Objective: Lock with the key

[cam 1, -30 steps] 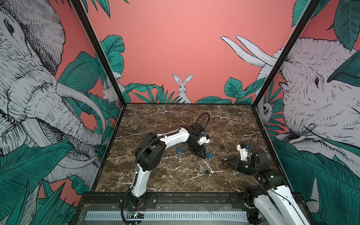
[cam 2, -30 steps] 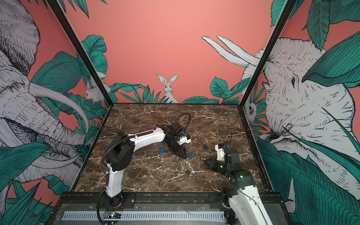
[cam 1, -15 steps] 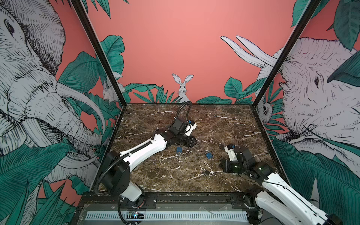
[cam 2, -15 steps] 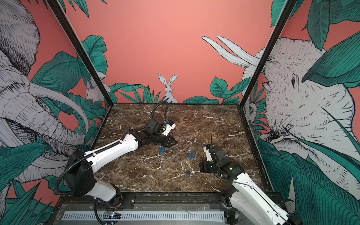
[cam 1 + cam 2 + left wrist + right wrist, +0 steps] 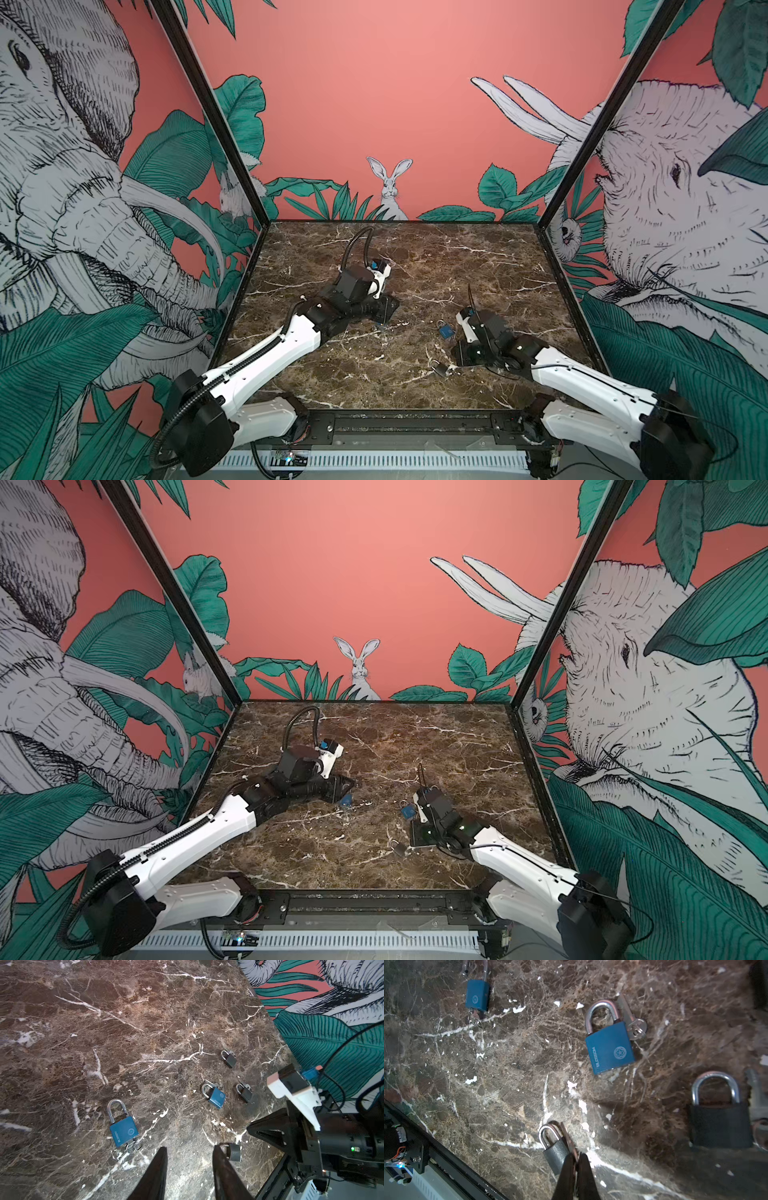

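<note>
The thin key in my right gripper, already lined along the lock, goes down onto the marble (image 5: pixel 449 368) (image 5: pixel 573 1136) beside the grey padlock's shackle next, and the gripper releases the key.
My right gripper (image 5: pixel 576 1159) is shut on a thin key (image 5: pixel 566 1136) that lies along the side of a small grey padlock (image 5: pixel 554 1151) on the marble. In both top views this padlock (image 5: pixel 438 368) sits near the front, at the right gripper's (image 5: pixel 455 359) tip. My left gripper (image 5: pixel 189 1149) is open and high over bare marble, with nothing between its fingers (image 5: pixel 160 1167). Beside it lies a blue padlock (image 5: pixel 123 1130) with a raised shackle and a key ring (image 5: pixel 134 1147) at its base.
A second blue padlock (image 5: pixel 609 1047) has a loose key (image 5: pixel 635 1026) beside it. A black padlock (image 5: pixel 720 1124) with its own key (image 5: pixel 758 1101) lies close by, and another black one (image 5: pixel 229 1059) farther off. The table's front rail (image 5: pixel 446 1165) is near the right gripper.
My left arm has risen and its gripper has moved left and opened wider. My right gripper has reached left and down to the small grey padlock, staying shut.
</note>
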Motion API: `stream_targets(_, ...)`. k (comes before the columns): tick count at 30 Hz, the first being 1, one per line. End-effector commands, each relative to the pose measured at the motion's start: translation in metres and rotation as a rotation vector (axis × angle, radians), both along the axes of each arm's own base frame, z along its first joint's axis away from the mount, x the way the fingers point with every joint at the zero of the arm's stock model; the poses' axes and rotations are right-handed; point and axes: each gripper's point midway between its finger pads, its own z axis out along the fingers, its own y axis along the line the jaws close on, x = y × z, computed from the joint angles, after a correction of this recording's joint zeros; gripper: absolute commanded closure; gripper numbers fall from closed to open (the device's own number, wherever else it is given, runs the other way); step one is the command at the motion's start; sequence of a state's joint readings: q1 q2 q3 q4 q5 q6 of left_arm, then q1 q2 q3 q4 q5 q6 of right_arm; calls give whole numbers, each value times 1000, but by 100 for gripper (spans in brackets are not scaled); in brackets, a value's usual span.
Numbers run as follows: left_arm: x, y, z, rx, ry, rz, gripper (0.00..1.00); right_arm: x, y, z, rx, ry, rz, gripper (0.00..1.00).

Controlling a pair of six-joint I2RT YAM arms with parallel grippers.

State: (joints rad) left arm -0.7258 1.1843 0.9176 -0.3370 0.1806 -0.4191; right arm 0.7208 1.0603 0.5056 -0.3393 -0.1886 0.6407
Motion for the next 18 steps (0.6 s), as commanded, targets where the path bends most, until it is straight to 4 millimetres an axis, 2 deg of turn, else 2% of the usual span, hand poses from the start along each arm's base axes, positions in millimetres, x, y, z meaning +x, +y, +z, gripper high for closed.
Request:
stream_targets(1, 1, 7, 0, -3, -12, 30, 61, 11, 10, 0, 11, -38, -13, 100)
stream_targets(10, 1, 8, -5, 13, -10, 22, 61, 6, 17, -11, -11, -17, -15, 100)
stream_targets(18, 2, 5, -7, 16, -2, 15, 61, -3, 12, -24, -47, 10, -34, 100)
